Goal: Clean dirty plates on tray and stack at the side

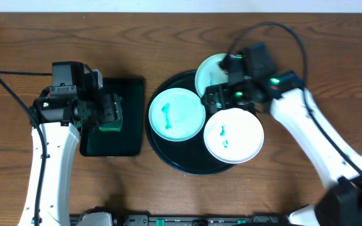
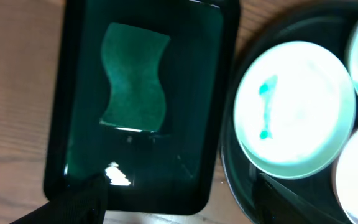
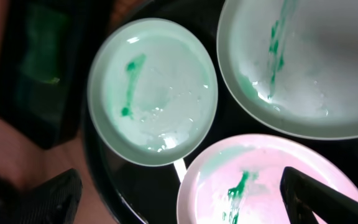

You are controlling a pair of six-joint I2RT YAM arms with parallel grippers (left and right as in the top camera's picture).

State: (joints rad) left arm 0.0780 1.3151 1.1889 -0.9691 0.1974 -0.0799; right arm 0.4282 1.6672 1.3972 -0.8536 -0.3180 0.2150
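The green sponge's long edges both have clear space, so next my left gripper must lower into the small black tray with fingers open around the sponge's middle.
Three plates with green smears lie on the round black tray (image 1: 190,164): a left plate (image 1: 176,114), a back plate (image 1: 210,72) and a front-right plate (image 1: 233,135). My right gripper (image 1: 230,94) hovers open and empty over the tray, between the back and front-right plates. In the right wrist view its fingers (image 3: 185,199) straddle the front-right plate (image 3: 272,180), with the left plate (image 3: 153,90) and back plate (image 3: 303,62) ahead. My left gripper (image 1: 110,113) is open and empty above the green sponge. In the left wrist view (image 2: 179,205) it is most of the way open.
A small black rectangular tray (image 1: 131,141) left of the round tray holds the green sponge (image 2: 134,78) on its shiny bottom. The round tray's rim (image 2: 238,180) almost touches it. The right arm's cable arcs over the back right of the table.
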